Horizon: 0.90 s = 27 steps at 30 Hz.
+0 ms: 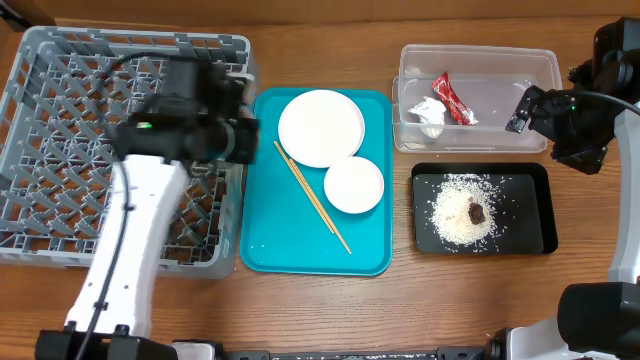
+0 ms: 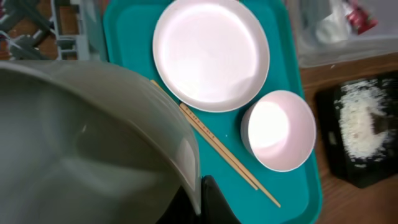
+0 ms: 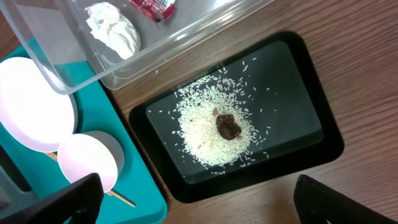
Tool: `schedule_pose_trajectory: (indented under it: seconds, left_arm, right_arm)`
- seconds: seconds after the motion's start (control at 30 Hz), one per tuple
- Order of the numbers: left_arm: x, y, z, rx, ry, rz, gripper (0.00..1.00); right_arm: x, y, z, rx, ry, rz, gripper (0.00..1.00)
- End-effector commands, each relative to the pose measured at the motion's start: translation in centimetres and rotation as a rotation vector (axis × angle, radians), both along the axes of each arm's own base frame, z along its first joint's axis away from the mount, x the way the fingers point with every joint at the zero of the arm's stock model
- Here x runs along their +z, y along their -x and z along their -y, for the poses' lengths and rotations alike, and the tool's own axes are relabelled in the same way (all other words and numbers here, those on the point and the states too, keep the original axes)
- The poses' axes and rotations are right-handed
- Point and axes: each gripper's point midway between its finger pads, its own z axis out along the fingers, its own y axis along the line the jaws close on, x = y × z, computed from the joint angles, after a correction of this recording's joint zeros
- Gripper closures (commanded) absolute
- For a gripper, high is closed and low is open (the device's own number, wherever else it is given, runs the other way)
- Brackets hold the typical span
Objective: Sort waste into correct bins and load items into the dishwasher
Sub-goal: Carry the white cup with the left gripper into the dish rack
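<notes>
Next, my left gripper will lower away from the teal tray into the grey dish rack (image 2: 55, 32) and tilt the bowl onto its side, because open slots show there.
My left gripper (image 1: 215, 120) hangs over the right edge of the grey dish rack (image 1: 60, 150), shut on the rim of a white bowl (image 2: 93, 137), fingers at the rim (image 2: 199, 193). The arm hides the held bowl from overhead. The large white plate (image 1: 320, 127), a small white bowl (image 1: 353, 185) and the chopsticks (image 1: 312, 195) lie on the teal tray (image 1: 270, 250). The clear tub (image 1: 480, 60) holds the red-and-white wrapper (image 1: 455, 98) and the white tissue (image 1: 428, 113). The black tray (image 1: 540, 180) holds rice (image 1: 455, 215) and a brown lump (image 1: 478, 212). My right gripper (image 1: 522, 108) is open and empty (image 3: 205, 205).
The rack fills the left of the table, the teal tray sits in the middle, and the tub and black tray are on the right. Bare wood shows along the front edge (image 1: 420, 310). No separate small cup shows.
</notes>
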Motion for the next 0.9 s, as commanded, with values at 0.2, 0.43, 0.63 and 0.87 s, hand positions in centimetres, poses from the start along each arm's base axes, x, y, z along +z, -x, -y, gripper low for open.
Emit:
schedule_pose_trajectory:
  seconds: [0.2, 0.43, 0.63, 0.87]
  left_arm:
    - [1.5, -1.6, -5.7, -0.058, 0.442, 0.089, 0.96]
    - [0.1, -2.4, -7.6, -0.055, 0.687, 0.074, 0.96]
    - [-2.4, -3.0, -8.7, -0.013, 0.753, 0.024, 0.96]
    - [-4.0, -3.0, -11.1, 0.063, 0.770, -0.003, 0.96]
  right_arm:
    - [0.4, 0.1, -0.2, 0.004, -0.004, 0.010, 0.00]
    - [0.3, 0.3, -0.2, 0.004, -0.005, 0.004, 0.00]
    - [0.3, 0.3, -0.2, 0.004, -0.005, 0.002, 0.00]
    - [0.3, 0.4, -0.3, 0.004, -0.006, -0.002, 0.00]
